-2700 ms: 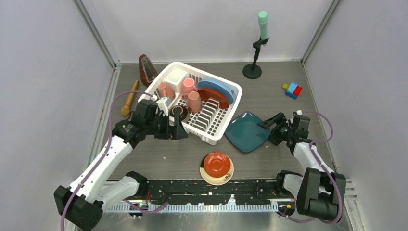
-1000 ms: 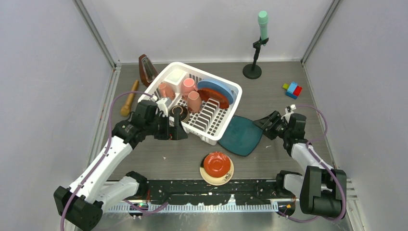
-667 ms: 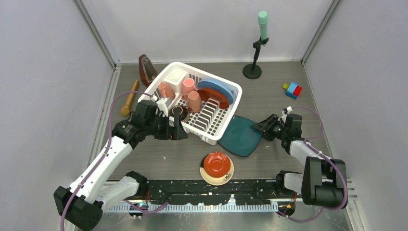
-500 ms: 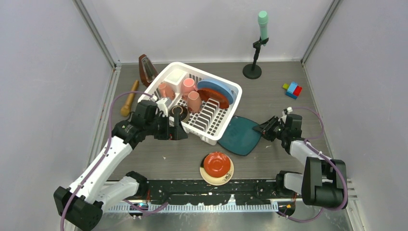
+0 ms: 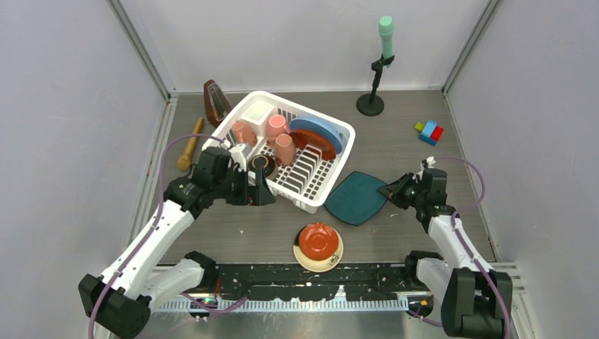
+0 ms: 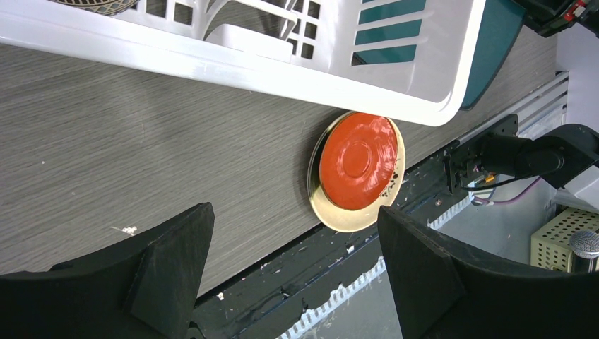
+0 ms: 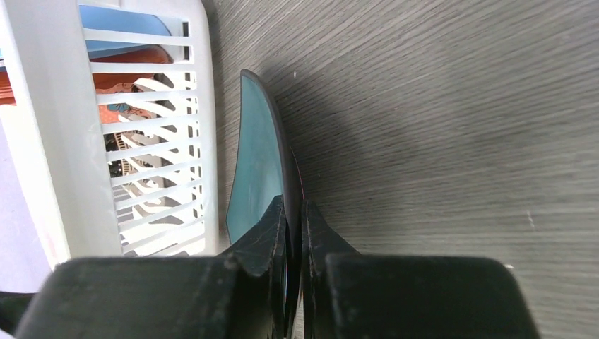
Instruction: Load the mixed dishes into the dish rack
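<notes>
The slots (image 5: 306, 157) beside the upright brown bowl are empty, so my right gripper should next rise, turn outward over the rack, lower the plate and release it there.
The white dish rack (image 5: 348, 141) holds pink mugs (image 5: 276, 126), a light blue plate (image 5: 316, 131) and a brown bowl (image 5: 263, 165). To the right of the rack, the dark teal plate (image 5: 357, 198) is tipped up off the table. My right gripper (image 5: 393, 194) is shut on its right rim, and the right wrist view shows both jaws pinching the plate's (image 7: 258, 162) edge. The red saucer (image 5: 318, 240) lies on the cream saucer (image 5: 332, 260) near the front edge. My left gripper (image 5: 258, 189) hangs open and empty at the rack's near left corner.
A brown metronome (image 5: 215, 102) and a wooden pestle (image 5: 189, 145) lie left of the rack. A black stand with a green top (image 5: 374, 85) is at the back, and coloured toy blocks (image 5: 429, 131) at the far right. Grey walls close in on both sides.
My right gripper has closed on the teal plate's rim and drawn slightly right and toward the front, tipping the plate up. The left arm has not moved.
</notes>
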### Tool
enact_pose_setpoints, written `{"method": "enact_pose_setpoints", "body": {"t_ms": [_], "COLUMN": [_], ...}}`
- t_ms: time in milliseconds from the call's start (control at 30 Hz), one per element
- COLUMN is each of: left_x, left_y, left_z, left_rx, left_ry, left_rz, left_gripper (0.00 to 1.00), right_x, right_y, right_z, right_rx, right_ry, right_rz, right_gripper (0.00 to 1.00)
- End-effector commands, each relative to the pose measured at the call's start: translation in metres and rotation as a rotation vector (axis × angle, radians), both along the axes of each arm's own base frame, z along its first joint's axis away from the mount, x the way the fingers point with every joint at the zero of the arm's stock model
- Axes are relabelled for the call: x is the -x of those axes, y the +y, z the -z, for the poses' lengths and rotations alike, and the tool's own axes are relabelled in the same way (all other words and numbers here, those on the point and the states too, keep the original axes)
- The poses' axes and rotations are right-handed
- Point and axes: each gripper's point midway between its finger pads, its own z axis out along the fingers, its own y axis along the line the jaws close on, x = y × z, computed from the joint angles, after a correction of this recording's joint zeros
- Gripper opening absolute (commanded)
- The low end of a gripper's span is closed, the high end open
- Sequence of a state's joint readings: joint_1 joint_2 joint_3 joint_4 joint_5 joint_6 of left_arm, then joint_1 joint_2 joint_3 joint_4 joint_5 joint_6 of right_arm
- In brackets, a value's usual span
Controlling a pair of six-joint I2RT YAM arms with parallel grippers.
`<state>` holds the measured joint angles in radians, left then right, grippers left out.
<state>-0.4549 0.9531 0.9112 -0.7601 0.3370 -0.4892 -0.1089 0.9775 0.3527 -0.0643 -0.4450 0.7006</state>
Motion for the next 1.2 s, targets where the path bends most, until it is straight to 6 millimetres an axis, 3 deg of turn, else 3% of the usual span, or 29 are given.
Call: {"method": "enact_pose_setpoints", "body": {"t_ms": [0, 133, 200, 400, 467, 667, 800, 967, 1167], "left_x": [-0.003, -0.002, -0.002, -0.001, -0.002, -0.011, -0.026, -0.04, -0.044], "left_y": [-0.002, -0.002, -0.002, -0.004, -0.004, -0.01, 0.003, 0.015, 0.008], "left_z": [-0.014, -0.015, -0.014, -0.013, -0.012, -0.016, -0.021, -0.03, -0.045], "left_rx": [0.021, 0.022, 0.022, 0.038, 0.043, 0.074, 0.033, 0.024, 0.045], "left_ry": [-0.05, -0.055, -0.053, -0.046, -0.038, -0.014, -0.027, -0.049, -0.05], "left_rz": [0.017, 0.018, 0.019, 0.021, 0.007, -0.045, -0.176, -0.298, -0.267], "left_gripper": [0.89, 0.89, 0.89, 0.89, 0.89, 0.89, 0.91, 0.92, 0.93], "right_x": [-0.006, -0.001, 0.0, -0.001, -0.004, -0.022, -0.031, -0.038, -0.041], "right_y": [-0.015, -0.028, -0.037, -0.038, -0.034, -0.015, 0.003, 0.05, 0.099], "right_z": [-0.034, -0.06, -0.087, -0.21, -0.232, -0.283, -0.311, -0.33, -0.354], "right_rx": [0.077, 0.151, 0.19, 0.211, 0.221, 0.237, 0.28, 0.274, 0.308], "right_ry": [-0.065, -0.09, -0.139, -0.455, -0.499, -0.672, -0.805, -0.944, -1.073], "right_rz": [0.06, 0.102, 0.152, 0.175, 0.138, 0.029, -0.075, -0.274, -0.435], "right_gripper": [0.0, 0.0, 0.0, 0.0, 0.01, 0.01, 0.01, 0.01, 0.0]}}
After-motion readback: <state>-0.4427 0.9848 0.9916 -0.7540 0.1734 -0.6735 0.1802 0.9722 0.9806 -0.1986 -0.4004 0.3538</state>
